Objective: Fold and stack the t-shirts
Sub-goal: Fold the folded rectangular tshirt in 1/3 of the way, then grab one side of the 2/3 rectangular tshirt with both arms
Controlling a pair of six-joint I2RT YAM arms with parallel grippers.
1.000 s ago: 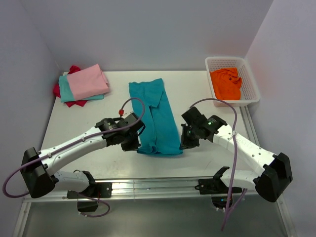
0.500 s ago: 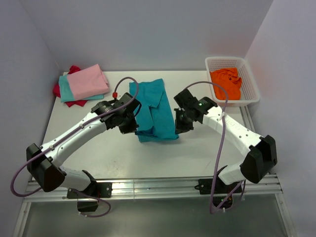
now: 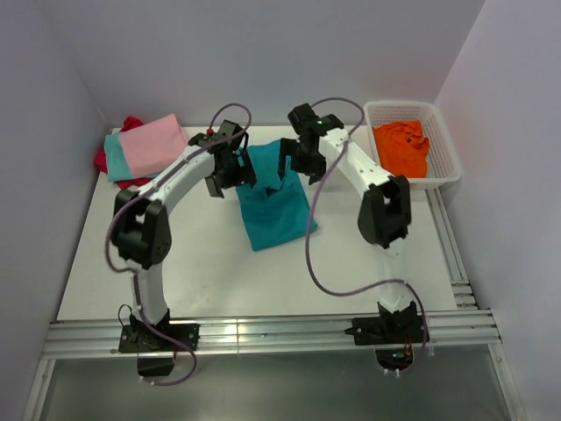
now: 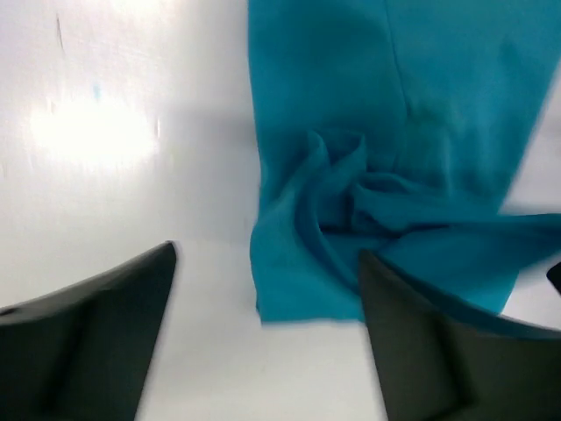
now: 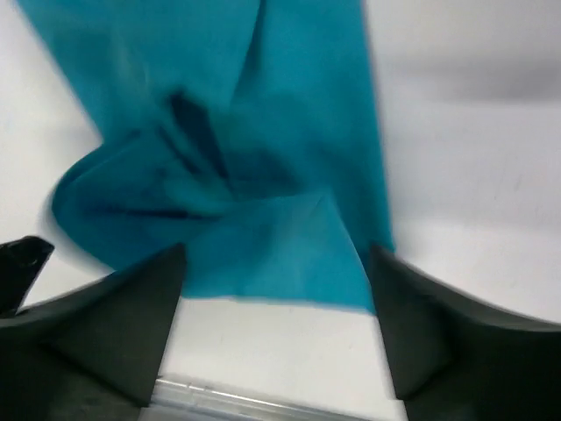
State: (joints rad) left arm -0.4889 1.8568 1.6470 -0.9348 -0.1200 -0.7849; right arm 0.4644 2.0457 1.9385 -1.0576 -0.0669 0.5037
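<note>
I should next draw my right gripper back and lower it to the teal t-shirt's near corner on the basket side, where its edge lies flat.
A teal t-shirt [image 3: 273, 203] lies on the table [image 3: 175, 263], its far end flat and its folded-over near end bunched near the middle. My left gripper [image 3: 231, 172] hovers at its far left corner, and my right gripper [image 3: 293, 161] at its far right corner. In the left wrist view the teal t-shirt [image 4: 377, 175] lies on the table and my left gripper [image 4: 267, 342] is open around its edge. The right wrist view shows the same t-shirt [image 5: 263, 175] and my right gripper [image 5: 276, 338] open, holding nothing. A pink t-shirt [image 3: 153, 145] tops a stack with a light aqua one [image 3: 117, 163] and a red one [image 3: 131, 123].
A white mesh basket [image 3: 443, 140] stands at the back right with an orange t-shirt [image 3: 401, 147] in it. The folded stack sits in the back left corner by the wall. A metal rail [image 3: 263, 331] runs along the table's near edge.
Both arms swung from the near end of the teal shirt toward its far end, carrying the near edge over and folding it to about the shirt's middle. Both grippers then opened and let the t-shirt go.
</note>
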